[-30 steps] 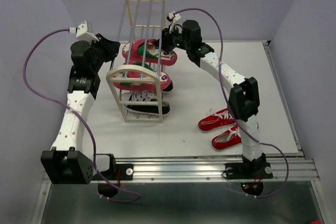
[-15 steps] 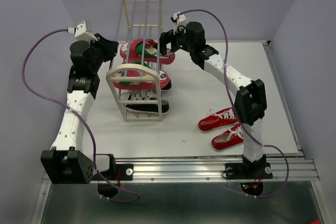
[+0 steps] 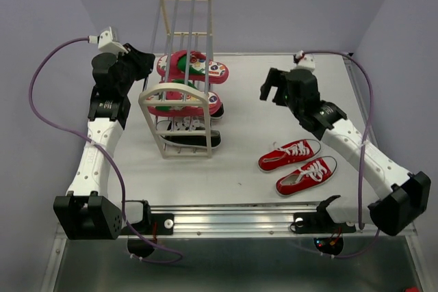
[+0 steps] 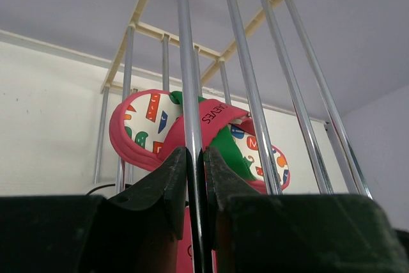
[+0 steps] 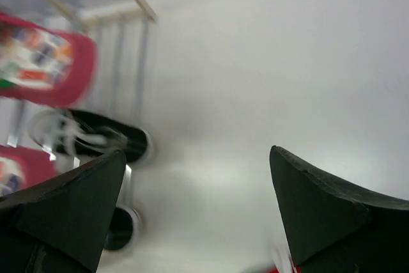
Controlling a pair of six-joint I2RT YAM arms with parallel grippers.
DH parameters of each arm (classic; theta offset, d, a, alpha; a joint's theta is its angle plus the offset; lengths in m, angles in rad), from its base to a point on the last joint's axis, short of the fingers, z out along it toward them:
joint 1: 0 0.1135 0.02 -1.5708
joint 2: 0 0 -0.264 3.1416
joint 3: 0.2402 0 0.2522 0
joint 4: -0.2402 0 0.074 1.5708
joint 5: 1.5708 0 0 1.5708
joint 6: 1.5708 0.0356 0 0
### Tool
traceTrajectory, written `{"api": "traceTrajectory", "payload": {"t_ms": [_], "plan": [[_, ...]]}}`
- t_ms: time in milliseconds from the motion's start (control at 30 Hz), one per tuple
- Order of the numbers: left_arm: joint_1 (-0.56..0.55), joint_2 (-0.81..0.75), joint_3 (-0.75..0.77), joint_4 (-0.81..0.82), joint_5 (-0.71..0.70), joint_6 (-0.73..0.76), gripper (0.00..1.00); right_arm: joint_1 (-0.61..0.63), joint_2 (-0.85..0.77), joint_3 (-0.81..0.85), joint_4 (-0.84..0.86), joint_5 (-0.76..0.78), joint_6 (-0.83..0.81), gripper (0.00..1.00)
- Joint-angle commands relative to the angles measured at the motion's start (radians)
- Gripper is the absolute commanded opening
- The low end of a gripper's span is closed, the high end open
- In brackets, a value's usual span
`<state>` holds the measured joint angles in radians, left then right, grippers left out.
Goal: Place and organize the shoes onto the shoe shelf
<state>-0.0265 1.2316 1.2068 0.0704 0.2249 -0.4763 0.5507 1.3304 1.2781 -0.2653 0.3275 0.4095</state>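
Observation:
The red sneakers are still off the shelf [image 3: 176,122], so the robot's right gripper will move back and down onto the farther one's collar edge [image 3: 278,163], facing its mate.
The shoe shelf [image 3: 176,122] stands at the left middle of the table. Two pink flip-flops [image 3: 197,66] lie on its upper tiers, and the black sneakers [image 3: 193,139] sit on the bottom tier. On the table to the right lie the red sneakers [image 3: 290,155], side by side. My left gripper [image 3: 145,61] is at the shelf's left side, shut on a silver rod [image 4: 192,94], with a flip-flop [image 4: 144,116] behind it. Over bare table right of the shelf my right gripper [image 3: 268,88] hangs open and empty [image 5: 198,158]. Its blurred view shows the black sneakers [image 5: 96,139].
A metal rail [image 3: 274,218] carrying both arm bases runs along the near edge. Purple cables [image 3: 41,80] loop off both arms. Grey walls close in the back and sides of the white table [image 3: 239,135].
My right gripper has opened and pulled back from the shelf, moving right and toward the front. The flip-flop stays on the shelf. The left arm has not moved.

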Motion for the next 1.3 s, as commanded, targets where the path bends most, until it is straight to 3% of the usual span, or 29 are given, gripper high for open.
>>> {"api": "traceTrajectory", "payload": {"t_ms": [0,133,333,567,800,1033,1133,1267], "plan": [[-0.013,0.022,-0.024,-0.054,0.028,0.067,0.14,-0.001,-0.103,-0.202,-0.329,0.061,0.285,1.00],[-0.013,0.025,-0.033,-0.044,0.047,0.064,0.14,-0.001,-0.155,-0.376,-0.469,-0.030,0.405,1.00],[-0.015,0.035,-0.039,-0.040,0.063,0.059,0.14,-0.001,-0.218,-0.522,-0.460,-0.062,0.511,1.00],[-0.015,0.025,-0.041,-0.038,0.060,0.061,0.14,-0.001,-0.235,-0.533,-0.492,-0.065,0.519,1.00],[-0.016,0.022,-0.036,-0.040,0.054,0.064,0.14,-0.001,-0.278,-0.412,-0.538,-0.036,0.473,1.00],[-0.015,0.020,-0.038,-0.044,0.045,0.067,0.14,-0.001,-0.281,-0.519,-0.540,-0.071,0.540,1.00],[-0.015,0.022,-0.039,-0.043,0.044,0.065,0.14,-0.001,-0.286,-0.560,-0.488,-0.096,0.546,0.98],[-0.015,0.025,-0.038,-0.043,0.047,0.067,0.14,-0.001,-0.264,-0.611,-0.419,-0.120,0.572,0.86]]}}
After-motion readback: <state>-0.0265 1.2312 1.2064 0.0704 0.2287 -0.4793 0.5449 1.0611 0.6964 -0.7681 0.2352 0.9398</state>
